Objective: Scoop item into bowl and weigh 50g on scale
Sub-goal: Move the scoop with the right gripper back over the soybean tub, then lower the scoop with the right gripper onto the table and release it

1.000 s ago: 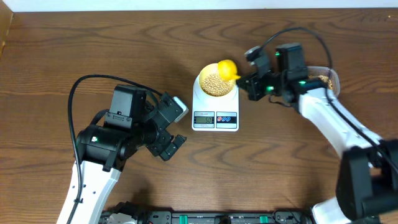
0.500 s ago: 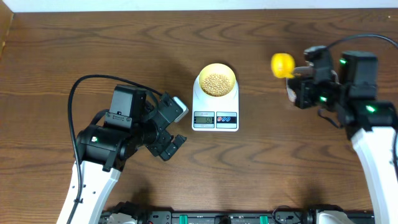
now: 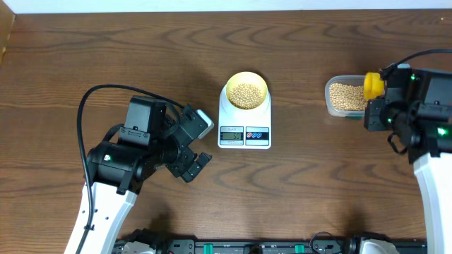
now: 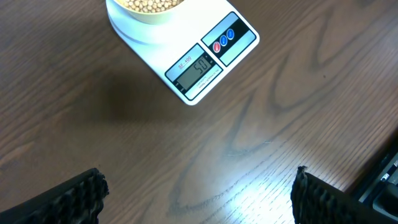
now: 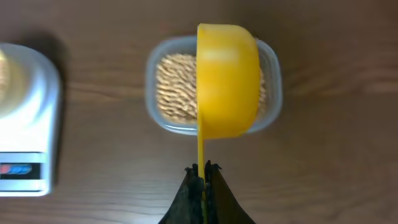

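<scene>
I need to move my right gripper back from the tub [image 3: 330, 89] and down to empty table nearer the scale, and let go of the scoop there, because the display shows the asked weight.
The pale-yellow bowl [image 3: 246, 92] sits on the white scale [image 3: 244, 130], filled with tan beans [image 3: 245, 94]. The scale's display [image 4: 198, 68] reads about 50 in the left wrist view, where the bowl's [image 4: 147, 9] rim shows at the top. My right gripper [image 5: 202, 169] is shut on the thin handle of the bright yellow scoop [image 5: 227, 79], which hangs over the clear tub [image 5: 273, 81] of beans [image 5: 175, 87]. In the overhead view the scoop [image 3: 373, 85] is over the tub's [image 3: 330, 89] right end. My left gripper [image 3: 194, 152] is open and empty, left of the scale.
The dark wooden table [image 3: 296, 183] carries the things. A black cable [image 3: 92, 99] loops behind the left arm. A black rail [image 3: 240, 247] runs along the front edge.
My right gripper has carried the scoop from over the bowl rightward to over the clear tub. The left arm has not moved.
</scene>
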{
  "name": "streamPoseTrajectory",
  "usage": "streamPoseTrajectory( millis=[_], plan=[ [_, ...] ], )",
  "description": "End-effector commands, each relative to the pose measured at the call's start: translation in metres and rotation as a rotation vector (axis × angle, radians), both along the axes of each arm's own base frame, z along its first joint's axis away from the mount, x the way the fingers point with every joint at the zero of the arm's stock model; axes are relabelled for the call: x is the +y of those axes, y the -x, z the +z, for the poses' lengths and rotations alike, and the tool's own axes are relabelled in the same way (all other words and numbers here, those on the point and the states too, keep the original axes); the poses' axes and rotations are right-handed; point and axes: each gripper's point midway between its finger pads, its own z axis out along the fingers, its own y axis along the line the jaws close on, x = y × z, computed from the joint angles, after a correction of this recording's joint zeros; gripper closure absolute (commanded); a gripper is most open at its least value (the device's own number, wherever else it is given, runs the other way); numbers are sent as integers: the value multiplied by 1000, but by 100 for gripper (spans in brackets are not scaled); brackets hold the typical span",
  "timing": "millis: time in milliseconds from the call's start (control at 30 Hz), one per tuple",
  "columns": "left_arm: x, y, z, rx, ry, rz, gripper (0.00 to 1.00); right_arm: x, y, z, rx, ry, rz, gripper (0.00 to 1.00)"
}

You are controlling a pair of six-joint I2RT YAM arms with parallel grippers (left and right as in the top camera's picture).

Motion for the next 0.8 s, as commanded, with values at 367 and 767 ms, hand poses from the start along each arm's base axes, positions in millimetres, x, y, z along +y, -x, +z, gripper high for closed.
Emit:
streamPoseTrajectory(
  millis=[367, 767],
  plan=[
    [0, -1, 4, -12, 6, -8, 3, -40, -38, -26, 40, 332, -118, 99],
    [0, -1, 4, -12, 6, -8, 3, 88, 66, -36, 352, -316, 190, 99]
  ],
)
